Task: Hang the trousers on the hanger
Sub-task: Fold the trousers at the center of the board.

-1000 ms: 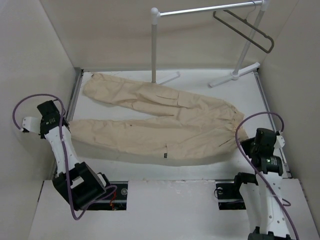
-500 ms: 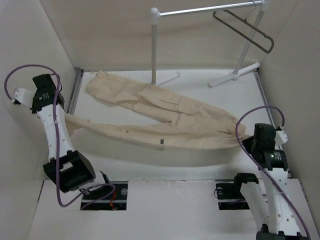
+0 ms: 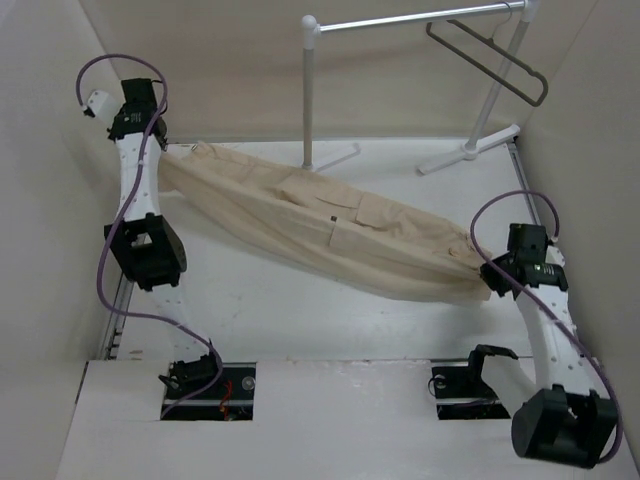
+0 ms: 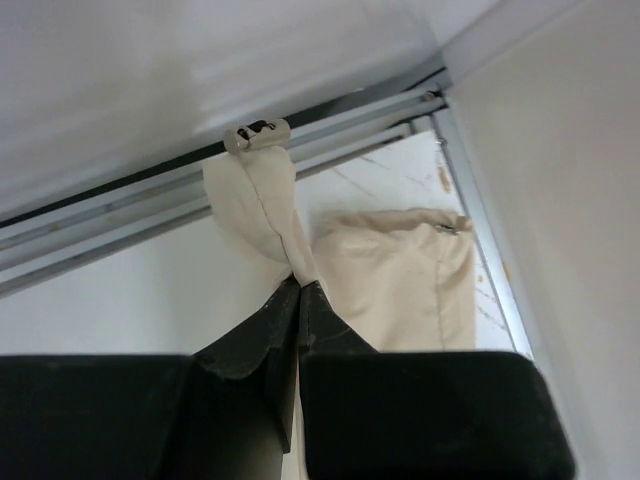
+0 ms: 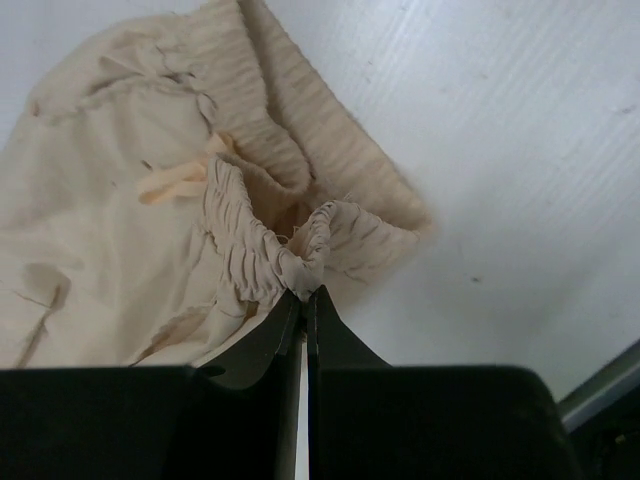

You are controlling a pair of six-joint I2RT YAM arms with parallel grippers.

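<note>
My right gripper should next carry the waistband outward over the far layer [image 3: 470, 238] [image 5: 240, 88] toward the rack's foot and then open. That layer lies uncovered beyond the held edge.
The beige trousers [image 3: 330, 232] are folded lengthwise and stretch diagonally from far left to near right. My left gripper [image 3: 160, 148] is raised at the far left, shut on a leg cuff [image 4: 262, 210]; the other cuff [image 4: 400, 290] lies below it on the table. Low at the right, my right gripper [image 3: 492, 280] is shut on the gathered elastic waistband [image 5: 300, 250]. The dark hanger [image 3: 490, 60] hangs from the white rack's bar [image 3: 410, 18] at the back right, well away from both grippers.
The white rack's upright [image 3: 309, 90] and its feet [image 3: 470, 150] stand on the table behind the trousers. Side walls enclose the table. A metal rail [image 4: 150, 195] runs along the left table edge.
The left arm has swung up and back, lifting the near leg and folding it over the far one. The right gripper moved the waistband slightly back; the cloth is now drawn taut.
</note>
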